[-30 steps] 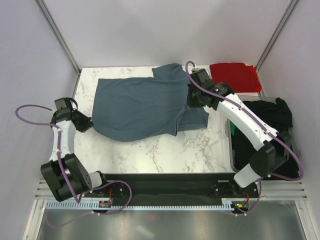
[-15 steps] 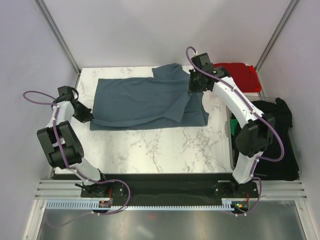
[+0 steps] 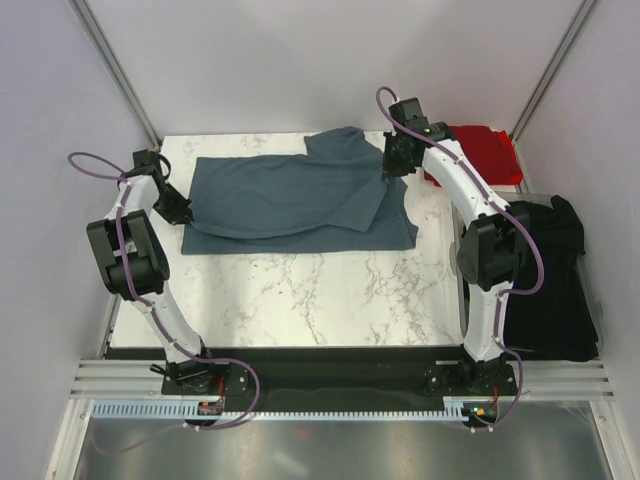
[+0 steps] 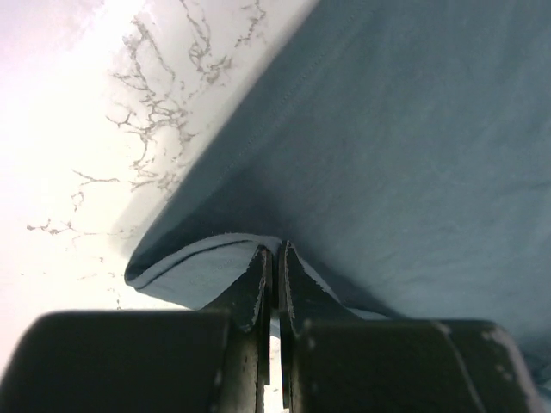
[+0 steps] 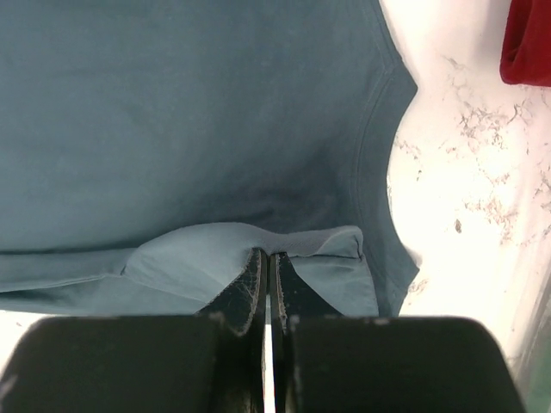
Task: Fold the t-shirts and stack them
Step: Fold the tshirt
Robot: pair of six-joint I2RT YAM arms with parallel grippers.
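I will lower my left gripper a little onto the shirt's bottom hem [image 3: 196,217] [image 4: 250,219] and let go of the held edge there, because the pinched fold still arches above the cloth under it.
A slate blue-grey t-shirt [image 3: 290,195] lies spread across the far half of the marble table [image 3: 300,290], its near edge lifted and folded back over itself. My left gripper [image 3: 181,212] is shut on the shirt's left edge [image 4: 198,262]. My right gripper [image 3: 392,168] is shut on the shirt's right edge near a sleeve [image 5: 258,245]. A folded bright red t-shirt [image 3: 470,152] lies at the far right corner and shows in the right wrist view [image 5: 527,39]. Black t-shirts [image 3: 545,270] are heaped at the right.
The black heap sits in a bin [image 3: 462,290] off the table's right edge. Grey walls and metal posts close in the back and sides. Both arms stretch far out along the table's left and right sides.
Both grippers have carried the shirt's near edge toward the back of the table, folding it over the rest. The shirt's near half now lies doubled, and more bare marble shows in front.
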